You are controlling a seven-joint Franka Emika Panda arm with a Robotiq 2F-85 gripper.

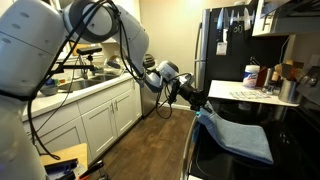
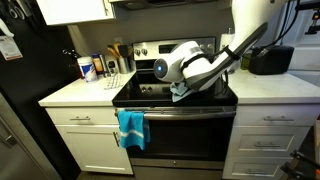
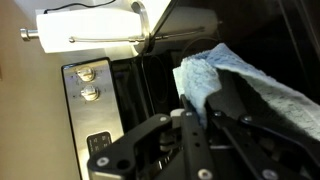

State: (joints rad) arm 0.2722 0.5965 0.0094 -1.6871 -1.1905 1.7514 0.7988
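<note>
The rest of the towel lies across the stove (image 2: pixel 175 100), so the robot's gripper will next raise the pinched towel corner, move it over the black stovetop (image 2: pixel 205 96) and release it there.
A blue towel (image 2: pixel 130 128) hangs over the oven door handle at the front of the black stove (image 2: pixel 175 100). A second, paler towel shows as a large draped cloth in an exterior view (image 1: pixel 240 138) and fills the upper right of the wrist view (image 3: pixel 235 80). My gripper (image 2: pixel 181 92) hovers at the stove's front edge, at the paler towel's top (image 1: pixel 200 103). In the wrist view its fingers (image 3: pixel 192 112) are drawn together, with the paler towel's near edge pinched between them. The rest of the paler towel lies mostly on the stovetop.
White cabinets and drawers (image 2: pixel 85 120) flank the stove, and a paper towel roll on a metal holder shows in the wrist view (image 3: pixel 90 30). Stove knobs (image 3: pixel 88 82) sit close by. A counter with bottles (image 1: pixel 255 75) and a black fridge (image 1: pixel 215 45) stand beyond.
</note>
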